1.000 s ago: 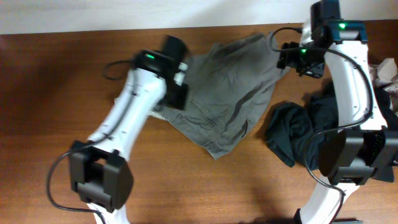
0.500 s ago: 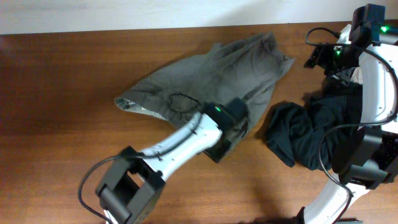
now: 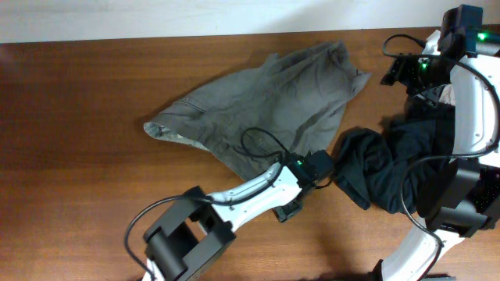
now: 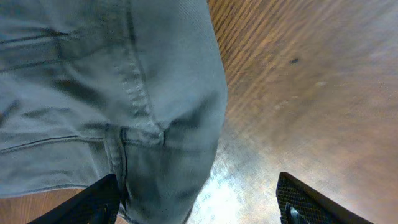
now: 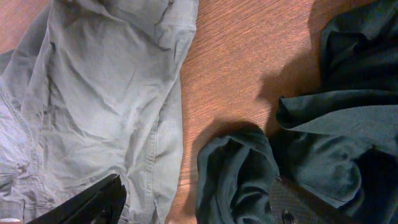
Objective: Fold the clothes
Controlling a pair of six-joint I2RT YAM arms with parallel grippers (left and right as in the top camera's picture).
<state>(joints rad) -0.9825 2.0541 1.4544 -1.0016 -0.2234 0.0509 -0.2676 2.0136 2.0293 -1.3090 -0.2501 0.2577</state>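
The grey fabric fold already lies between the left gripper's open fingers, so it will close next nearly in place, on the shorts' hem corner.
The clothes, one pair of grey-olive shorts [image 3: 266, 109], lie spread and creased across the middle of the wooden table. My left gripper [image 3: 308, 173] sits at their lower right corner. In the left wrist view the shorts [image 4: 112, 93] fill the upper left, and a hem corner hangs between the wide-apart fingers of the open left gripper [image 4: 199, 208], close to the left one. My right gripper [image 3: 400, 72] hovers open off the shorts' upper right end. In its wrist view the right gripper [image 5: 193, 211] holds nothing, with the shorts [image 5: 93, 106] to its left.
A heap of black garments [image 3: 391, 168] lies to the right of the shorts, under the right arm, and fills the right of the right wrist view [image 5: 323, 124]. A strip of bare wood [image 5: 230, 68] separates it from the shorts. A white wall [image 3: 156, 16] borders the table's far edge.
My left arm has swung from the shorts' left side across to their lower right corner, and its jaws have widened. The right arm drew back to the right, then stayed still.
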